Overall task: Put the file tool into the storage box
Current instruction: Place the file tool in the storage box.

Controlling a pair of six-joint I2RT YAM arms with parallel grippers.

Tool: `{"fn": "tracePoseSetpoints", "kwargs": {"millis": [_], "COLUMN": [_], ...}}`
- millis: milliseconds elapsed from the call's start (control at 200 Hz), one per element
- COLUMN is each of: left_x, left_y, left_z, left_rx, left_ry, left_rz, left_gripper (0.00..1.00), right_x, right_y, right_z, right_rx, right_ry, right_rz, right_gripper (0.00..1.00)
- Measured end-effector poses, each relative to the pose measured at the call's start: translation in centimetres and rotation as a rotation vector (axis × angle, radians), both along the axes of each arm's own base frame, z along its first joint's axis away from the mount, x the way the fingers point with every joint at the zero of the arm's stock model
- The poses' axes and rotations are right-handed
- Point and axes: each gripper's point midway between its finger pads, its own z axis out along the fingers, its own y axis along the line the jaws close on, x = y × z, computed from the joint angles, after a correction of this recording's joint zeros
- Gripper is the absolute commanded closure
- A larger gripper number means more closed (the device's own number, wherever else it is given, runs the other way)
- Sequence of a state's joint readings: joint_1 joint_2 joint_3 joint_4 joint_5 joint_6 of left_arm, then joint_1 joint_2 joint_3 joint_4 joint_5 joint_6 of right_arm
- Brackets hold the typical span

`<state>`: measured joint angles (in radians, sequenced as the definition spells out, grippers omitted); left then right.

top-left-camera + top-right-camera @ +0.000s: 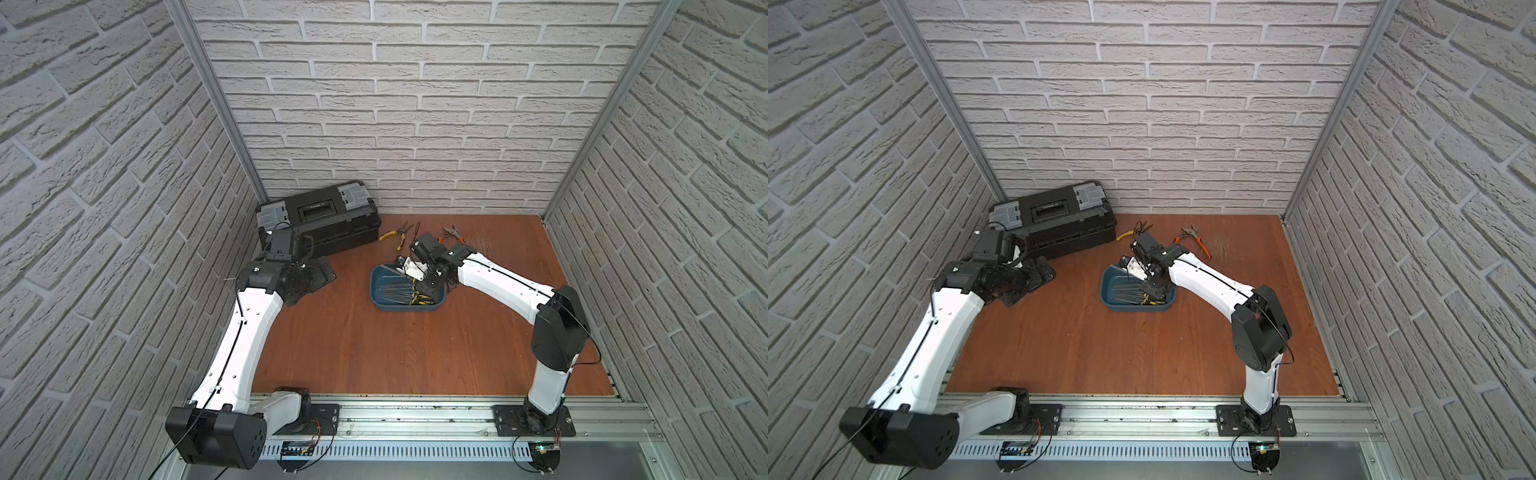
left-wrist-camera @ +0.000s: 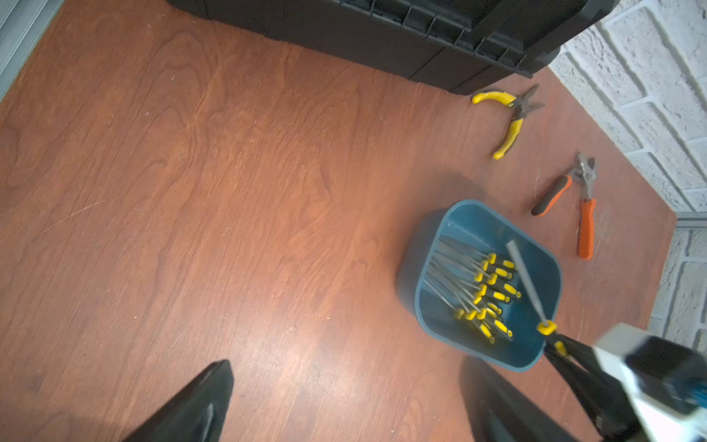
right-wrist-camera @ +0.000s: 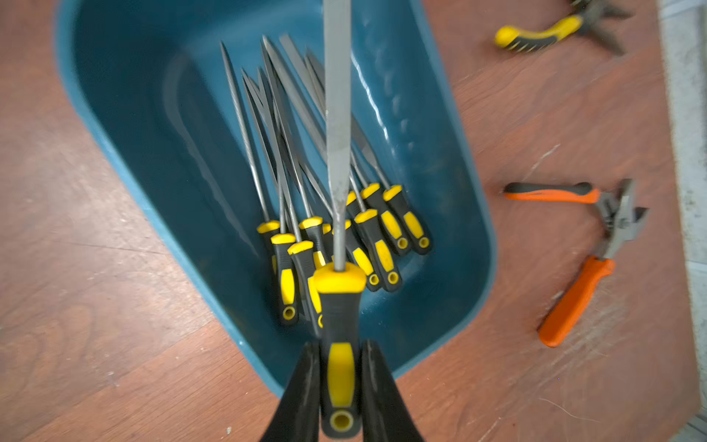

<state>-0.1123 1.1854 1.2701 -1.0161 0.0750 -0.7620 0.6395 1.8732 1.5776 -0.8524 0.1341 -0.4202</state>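
The bottom of the storage box [image 3: 114,95] is clear of the other files on the part along its far side, so my right gripper should lower the file tool's handle there next and let it go.
The storage box [image 3: 114,95] is a shallow teal-blue tub in the middle of the table, seen in both top views [image 1: 376,291] [image 1: 1106,291]. Several files [image 3: 290,268] with black and yellow handles lie in it. My right gripper [image 3: 340,346] is shut on the handle of the file tool [image 3: 336,114]. Its flat grey blade points out over the box, above the other files. The left wrist view shows the held file tool [image 2: 526,279] tilted above the box's near end. My left gripper [image 2: 344,402] hangs open and empty over bare table, left of the box.
A black toolbox [image 1: 320,220] with grey latches stands at the back left against the wall. Yellow-handled pliers [image 2: 512,122] and orange-handled pliers [image 2: 585,225] lie on the table behind the box. Brick walls close in the back and both sides.
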Motion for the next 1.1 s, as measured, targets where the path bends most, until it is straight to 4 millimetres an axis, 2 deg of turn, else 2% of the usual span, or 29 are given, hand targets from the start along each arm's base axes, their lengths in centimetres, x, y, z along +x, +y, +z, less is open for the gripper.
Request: {"fn": "tracePoseSetpoints", "kwargs": {"millis": [340, 415, 585, 745, 895, 915, 1000, 1020, 1055, 1100], "left_x": [2.9, 3.5, 4.2, 4.5, 5.1, 5.3, 5.7, 5.8, 6.1, 6.4], "left_y": [-1.8, -2.2, -2.4, -1.8, -0.9, -0.8, -0.2, 0.0, 0.2, 0.6], "left_z": [0.3, 0.1, -0.3, -0.2, 0.0, 0.0, -0.6, -0.8, -1.2, -1.7], "left_rx": [0.014, 0.025, 0.036, 0.067, 0.117, 0.126, 0.171, 0.185, 0.21, 0.25], "left_ry": [0.009, 0.01, 0.009, -0.005, -0.034, -0.041, -0.063, -0.068, -0.077, -0.093], "left_rz": [-0.02, -0.029, -0.018, 0.001, 0.02, 0.019, 0.002, -0.001, -0.017, -0.043], "left_gripper": [0.02, 0.02, 0.02, 0.02, 0.02, 0.02, 0.02, 0.02, 0.02, 0.02], "right_x": [2.3, 3.0, 4.7, 6.5, 7.4, 7.5, 7.7, 7.6, 7.4, 7.0], "right_y": [-1.0, -1.0, -1.0, -1.2, -2.0, -2.2, -2.8, -2.9, -3.3, -4.1], "right_z": [-5.3, -6.4, -6.8, -5.9, -5.6, -5.4, -4.8, -4.5, -3.9, -2.8], "right_rx": [-0.096, -0.115, -0.135, -0.124, -0.124, -0.12, -0.092, -0.079, -0.062, -0.038], "right_ry": [0.057, 0.054, 0.021, -0.043, -0.08, -0.086, -0.112, -0.119, -0.133, -0.155], "right_rz": [0.038, 0.037, 0.011, -0.048, -0.13, -0.148, -0.22, -0.236, -0.267, -0.309], "right_gripper": [0.98, 0.93, 0.67, 0.53, 0.45, 0.38, 0.26, 0.14, 0.04, 0.0]}}
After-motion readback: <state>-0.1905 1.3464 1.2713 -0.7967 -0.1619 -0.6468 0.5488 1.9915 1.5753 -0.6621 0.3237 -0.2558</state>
